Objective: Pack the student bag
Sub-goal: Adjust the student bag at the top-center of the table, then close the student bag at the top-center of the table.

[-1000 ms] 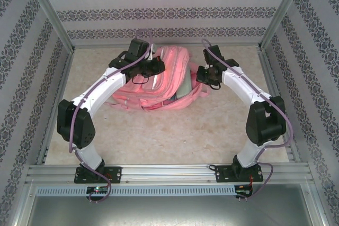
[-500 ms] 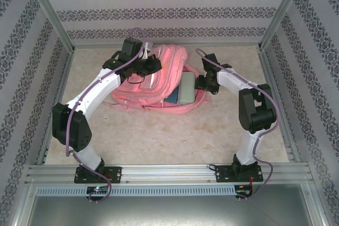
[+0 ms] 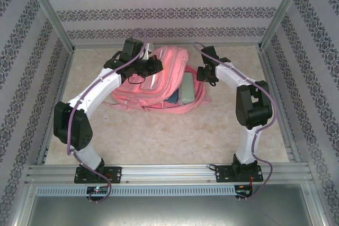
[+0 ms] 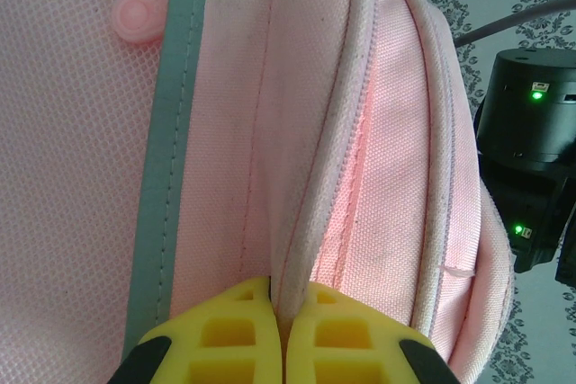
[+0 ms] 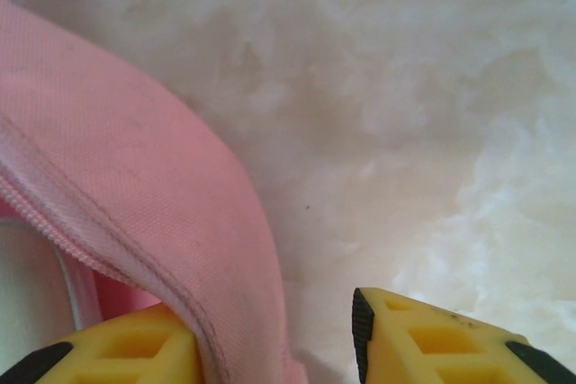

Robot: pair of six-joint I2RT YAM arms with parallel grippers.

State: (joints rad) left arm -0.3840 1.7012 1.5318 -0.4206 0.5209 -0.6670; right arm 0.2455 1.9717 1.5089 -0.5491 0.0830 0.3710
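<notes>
I need to lower the bag's pale piped rim toward the gaping main opening (image 3: 184, 89) with my left gripper next and let go of the rim, because the grey-green flat case is still uncovered.
The student bag (image 3: 170, 61), a large pink backpack, lies at the back middle of the table. Its main opening gapes on the right side. A grey-green flat case (image 3: 187, 88) and a dark blue item (image 3: 174, 98) show inside the opening. My left gripper (image 3: 152, 66) sits on the bag's left upper side. In the left wrist view, my left gripper (image 4: 286, 312) is shut on the pale piped rim of the student bag (image 4: 396, 132). My right gripper (image 3: 203, 74) is at the bag's right edge. It stands open (image 5: 270, 328), and the bag's pink rim (image 5: 135, 186) rests against its left finger.
The pale marbled table (image 3: 159, 130) is bare in front of the bag and to its right. Patterned walls and metal frame posts (image 3: 53, 19) enclose the back and sides. The left wrist view shows the right arm's black joint (image 4: 531, 105) just past the bag.
My right gripper has opened and drawn back along the bag's right edge. The bag's opening now shows more of the grey-green case. My left gripper stays shut on the rim.
</notes>
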